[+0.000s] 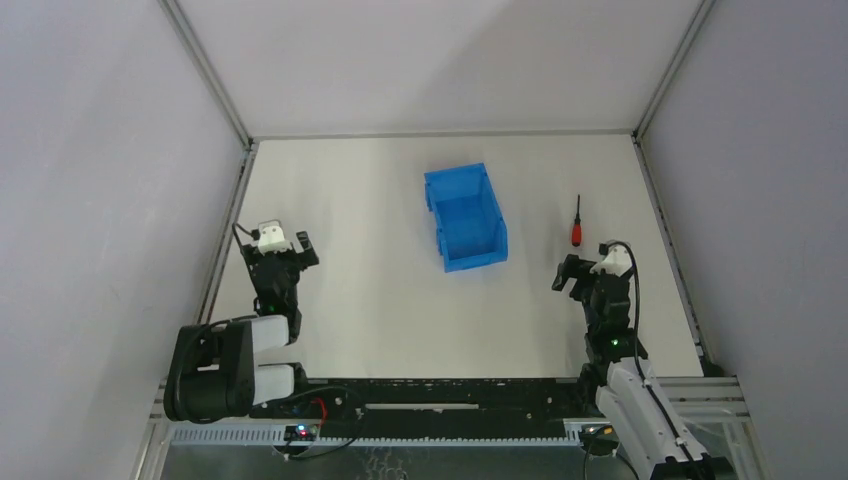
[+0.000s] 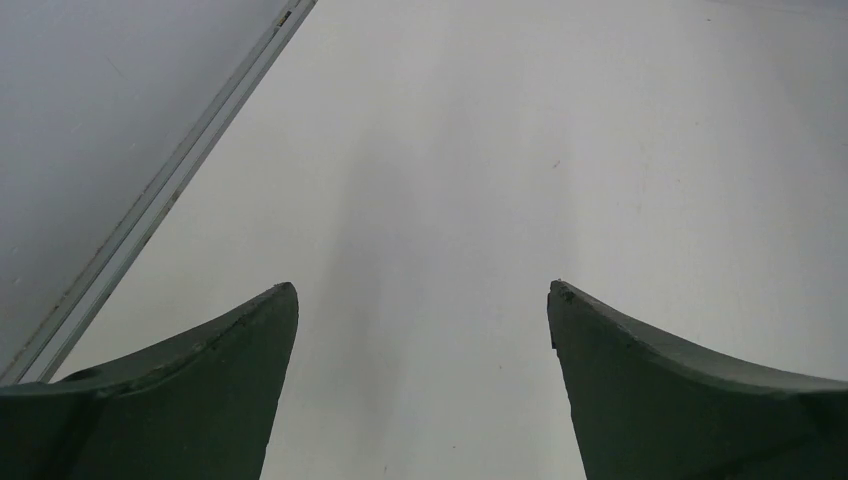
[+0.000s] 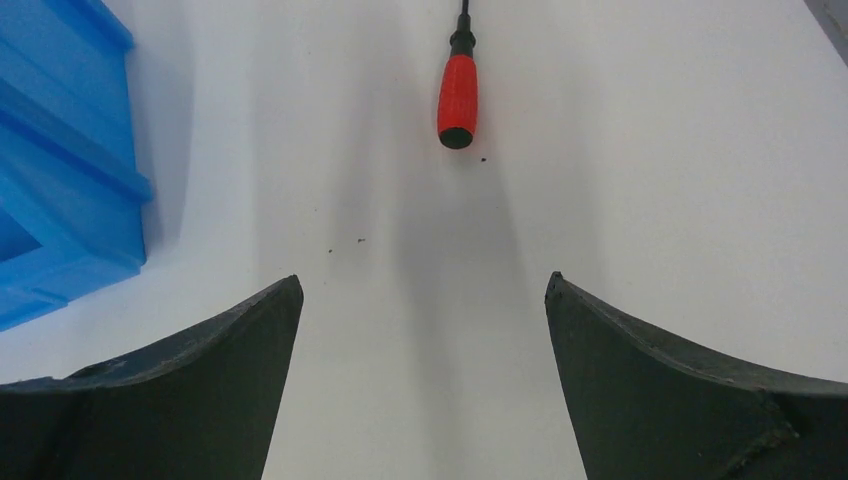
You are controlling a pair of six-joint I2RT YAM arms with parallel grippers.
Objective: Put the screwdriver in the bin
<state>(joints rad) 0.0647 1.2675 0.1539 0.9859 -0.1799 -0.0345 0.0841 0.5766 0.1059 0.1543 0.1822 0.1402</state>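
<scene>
Since the screwdriver lies flat on the tabletop outward of my open fingers, I will move my right gripper outward and down, closing it across the red handle.
The screwdriver, red handle and thin black shaft, lies flat on the white table at the right, shaft pointing away. In the right wrist view it lies ahead of my fingers, handle end nearest. The blue bin stands open-topped at the table's middle; its corner shows in the right wrist view at the left. My right gripper is open and empty, just short of the screwdriver's handle. My left gripper is open and empty at the left, over bare table.
Grey enclosure walls stand on the left, right and back. A metal rail runs along the table's left edge and shows in the left wrist view; another runs along the right edge.
</scene>
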